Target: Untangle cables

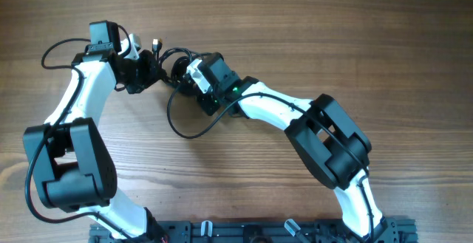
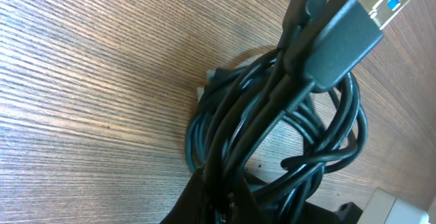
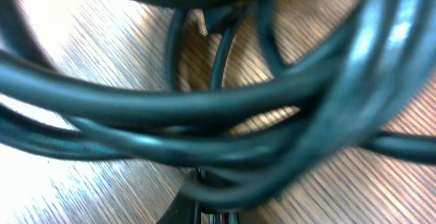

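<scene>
My left gripper goes to the right in the overhead view next and releases the strands over the tabletop beneath the coils, since my right gripper holds another strand.
The cables are a small black knotted bundle on the wooden table, held between my two grippers. The long loop toward the front is the right arm's own wire. In the left wrist view the coils fill the centre, and a USB plug with a blue insert sticks up at the top right. My left gripper is shut on strands at the bundle's near side. My right gripper is shut on a strand, with blurred cable loops right in front of the camera. From overhead, the left gripper and right gripper stand close together.
A thicker black wire loops from the left arm at the far left. The arms' bases and a black rail sit along the front edge. Bare wooden tabletop surrounds the bundle.
</scene>
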Controlling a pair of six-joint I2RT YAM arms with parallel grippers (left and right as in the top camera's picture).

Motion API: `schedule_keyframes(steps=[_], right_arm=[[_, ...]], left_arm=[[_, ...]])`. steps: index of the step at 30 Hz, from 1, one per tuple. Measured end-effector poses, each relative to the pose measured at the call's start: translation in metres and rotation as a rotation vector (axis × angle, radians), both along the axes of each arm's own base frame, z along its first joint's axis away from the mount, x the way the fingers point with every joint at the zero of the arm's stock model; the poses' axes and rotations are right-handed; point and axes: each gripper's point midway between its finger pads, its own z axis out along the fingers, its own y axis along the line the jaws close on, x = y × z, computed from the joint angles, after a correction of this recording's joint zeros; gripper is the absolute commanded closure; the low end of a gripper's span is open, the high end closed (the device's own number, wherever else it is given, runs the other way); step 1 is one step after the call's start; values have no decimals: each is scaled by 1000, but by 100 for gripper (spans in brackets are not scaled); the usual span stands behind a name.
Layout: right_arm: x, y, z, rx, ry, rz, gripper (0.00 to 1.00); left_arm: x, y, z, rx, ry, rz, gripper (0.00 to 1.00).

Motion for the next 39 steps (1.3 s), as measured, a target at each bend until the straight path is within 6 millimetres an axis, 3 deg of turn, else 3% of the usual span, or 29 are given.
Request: schedule_keyframes(steps=[4,7,10,12,14,20,27,39], right_arm=[[-2,-33,3,-119,25,-65,96],[3,-76,13,-216,47,-165,96],[13,-116,36,-267,42,-265,96],[19,-154,59,-309,38,-351,96],[18,-189,69,-364,61,-415,96],[2,-275,62,-508,225,-556,96],[3,-317,58,-454,324,-660,96],[5,-339,57,-359,392,-730,96]], left_arm=[[0,0,0,0,0,0,96],[0,0,0,0,0,0,96],[0,0,0,0,0,0,96],[0,0,0,0,0,0,96],[0,0,0,0,0,0,96],[-1,-4,1,-12,3,-9,96],[-5,-23,3,-54,9,-54,96],[-9,-44,3,-58,17,-106,96]])
